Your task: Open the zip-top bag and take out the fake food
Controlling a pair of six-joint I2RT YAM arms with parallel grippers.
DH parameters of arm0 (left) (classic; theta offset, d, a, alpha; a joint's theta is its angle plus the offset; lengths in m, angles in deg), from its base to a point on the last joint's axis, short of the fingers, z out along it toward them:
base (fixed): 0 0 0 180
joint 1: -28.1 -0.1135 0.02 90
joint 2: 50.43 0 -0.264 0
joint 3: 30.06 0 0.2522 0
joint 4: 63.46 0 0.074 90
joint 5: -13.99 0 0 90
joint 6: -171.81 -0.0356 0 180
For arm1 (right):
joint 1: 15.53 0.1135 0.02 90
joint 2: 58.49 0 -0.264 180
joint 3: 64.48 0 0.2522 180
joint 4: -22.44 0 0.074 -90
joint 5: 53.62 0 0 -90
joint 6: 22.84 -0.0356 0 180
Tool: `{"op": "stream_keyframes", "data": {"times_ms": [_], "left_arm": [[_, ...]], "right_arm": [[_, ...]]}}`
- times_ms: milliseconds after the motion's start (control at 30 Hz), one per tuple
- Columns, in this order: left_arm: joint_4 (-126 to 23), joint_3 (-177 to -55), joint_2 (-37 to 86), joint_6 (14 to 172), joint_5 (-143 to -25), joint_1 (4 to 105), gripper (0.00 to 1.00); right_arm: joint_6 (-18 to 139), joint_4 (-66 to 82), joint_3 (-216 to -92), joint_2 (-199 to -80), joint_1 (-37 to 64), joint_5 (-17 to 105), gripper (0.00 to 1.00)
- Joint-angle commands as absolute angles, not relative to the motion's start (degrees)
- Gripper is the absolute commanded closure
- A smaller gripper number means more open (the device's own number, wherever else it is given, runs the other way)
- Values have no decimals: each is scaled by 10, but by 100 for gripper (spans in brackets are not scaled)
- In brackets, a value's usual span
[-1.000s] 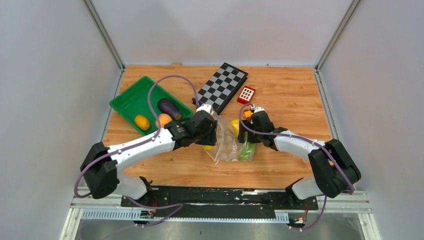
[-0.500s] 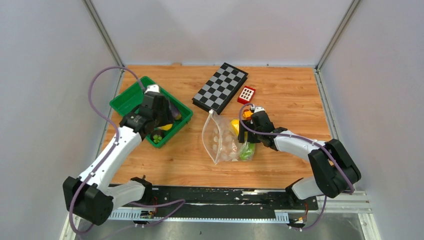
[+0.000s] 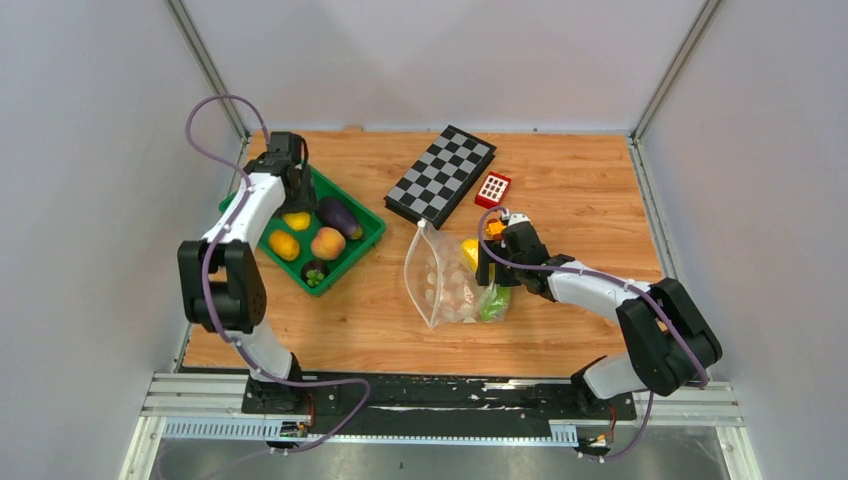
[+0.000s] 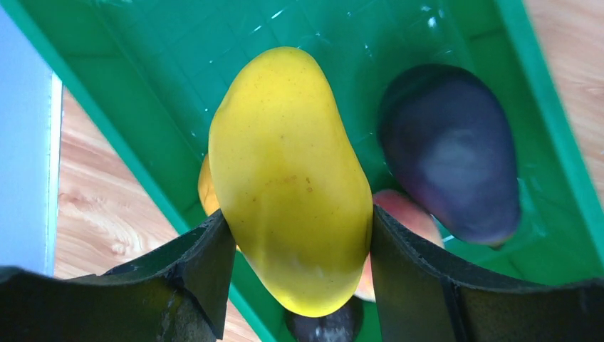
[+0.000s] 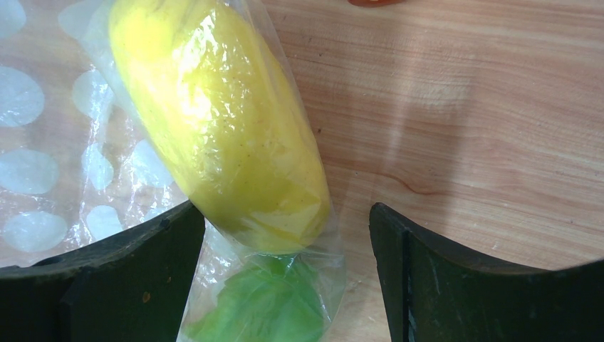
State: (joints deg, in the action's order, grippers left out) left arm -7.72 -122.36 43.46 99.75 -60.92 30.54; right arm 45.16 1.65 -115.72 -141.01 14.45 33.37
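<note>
My left gripper is holding the yellow fake fruit (image 4: pixel 292 178) and needs to lower it next, then let it go beside the purple eggplant.
The clear dotted zip-top bag (image 3: pixel 440 282) lies mid-table, its mouth towards the left. A yellow piece (image 5: pixel 221 128) and a green piece (image 5: pixel 265 306) are still inside its right edge. My right gripper (image 3: pixel 489 266) is open and straddles that edge, its left finger (image 5: pixel 128 278) against the plastic. My left gripper (image 3: pixel 293 196) is shut on a yellow fake fruit (image 4: pixel 292 178) and holds it over the green tray (image 4: pixel 142 78). In the tray lie the purple eggplant (image 4: pixel 449 153), the peach (image 4: pixel 402 221), an orange-yellow piece (image 3: pixel 284 244) and a small dark piece (image 3: pixel 314 272).
A folded chessboard (image 3: pixel 441 175) and a red block with white squares (image 3: pixel 493 189) lie beyond the bag. A small orange thing (image 3: pixel 494 228) sits by my right wrist. The green tray (image 3: pixel 250 200) is at the far left near the wall.
My left gripper has carried the yellow fruit from the bag leftward to the far side of the tray. The bag has settled flatter. My right arm has not moved.
</note>
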Motion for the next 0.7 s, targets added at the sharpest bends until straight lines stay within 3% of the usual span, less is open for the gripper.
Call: {"op": "stream_keyframes", "data": {"times_ms": [0,400,667], "left_arm": [[-47,-1276,506,932,-607,292,50],[-30,-1287,573,905,-632,292,32],[-16,-1280,556,913,-636,292,20]], "right_arm": [[457,15,-1166,-1400,146,326,14],[459,17,-1166,-1399,146,331,15],[460,15,-1165,-1395,147,329,15]]}}
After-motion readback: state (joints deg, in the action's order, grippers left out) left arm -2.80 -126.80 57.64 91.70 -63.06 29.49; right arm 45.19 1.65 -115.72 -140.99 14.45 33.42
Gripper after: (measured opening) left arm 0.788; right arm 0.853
